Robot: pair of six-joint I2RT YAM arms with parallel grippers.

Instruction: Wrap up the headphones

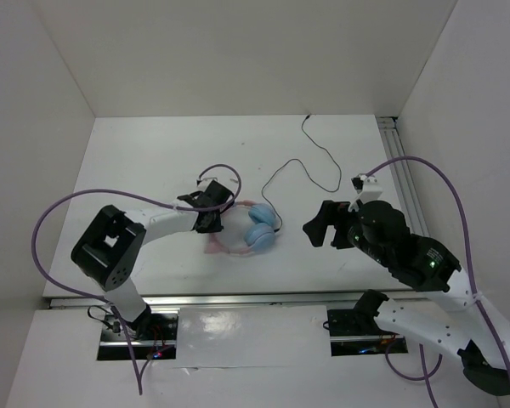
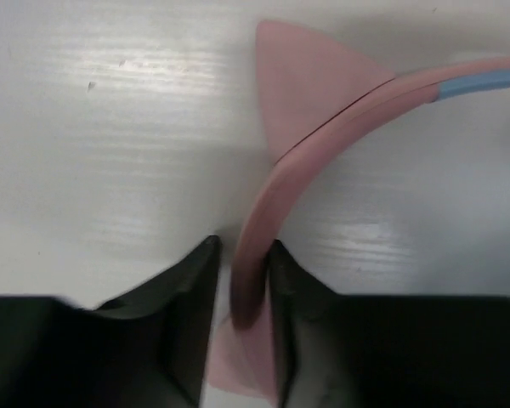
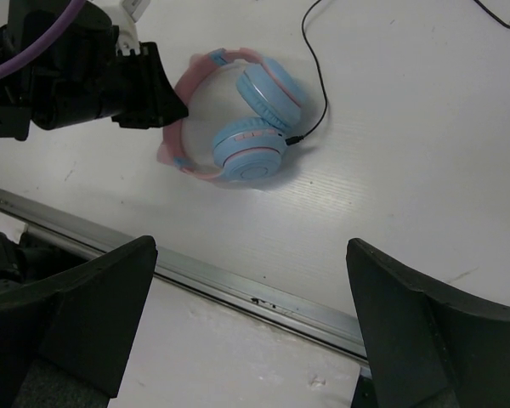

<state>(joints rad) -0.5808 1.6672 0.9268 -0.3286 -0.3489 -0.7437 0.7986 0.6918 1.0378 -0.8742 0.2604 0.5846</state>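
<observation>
My right gripper should move down and to the left in the top view next, onto the part of the cable near the ear cups, because that part lies loose on the table.
The headphones lie flat on the white table, with a pink cat-eared headband and two light blue ear cups. My left gripper is shut on the headband's left side, and the band sits pinched between its black fingers. The thin black cable runs from the ear cups toward the back of the table in loose curves. My right gripper hovers right of the ear cups, wide open and empty, with the headphones ahead of it.
An aluminium rail runs along the table's near edge, and another along the right side. White walls close the left, back and right. Thick purple robot cables loop beside each arm.
</observation>
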